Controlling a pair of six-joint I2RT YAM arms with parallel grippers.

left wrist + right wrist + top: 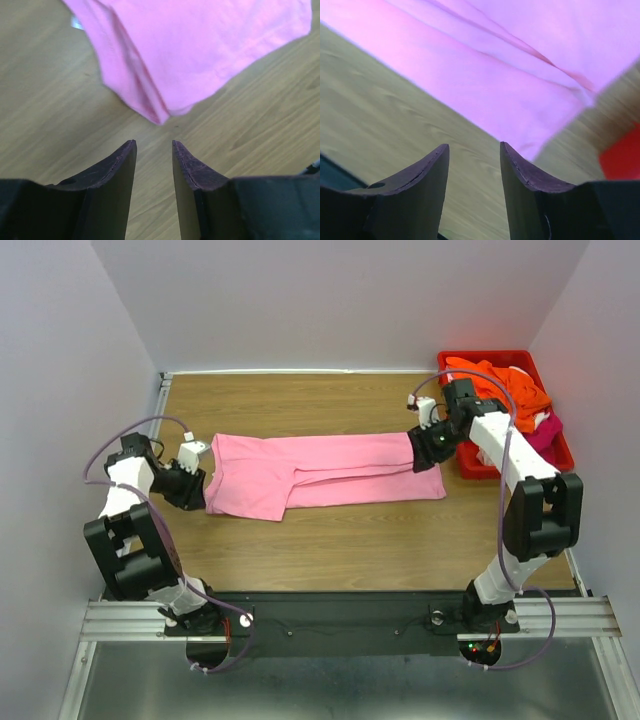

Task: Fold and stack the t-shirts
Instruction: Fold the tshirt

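Observation:
Back and to the left of my right gripper in the top view, the pink flap's corner (280,516) juts past the long piece of cloth, so I should move across and down there.
A light pink t-shirt (320,475) lies folded lengthwise into a long band across the middle of the wooden table. My left gripper (193,483) sits just off its left end, open, with only bare wood between the jaws; in the left wrist view the shirt's corner (165,112) lies a little beyond the fingertips (131,146). My right gripper (428,447) is at the shirt's right end, open and holding nothing, the pink cloth (510,95) lying just beyond it. More t-shirts, orange (505,385), white and magenta (545,430), are heaped in the red bin.
The red plastic bin (470,465) stands at the table's back right corner, close behind my right arm. Grey walls enclose the table on three sides. A strip of the bin (620,160) shows in the right wrist view.

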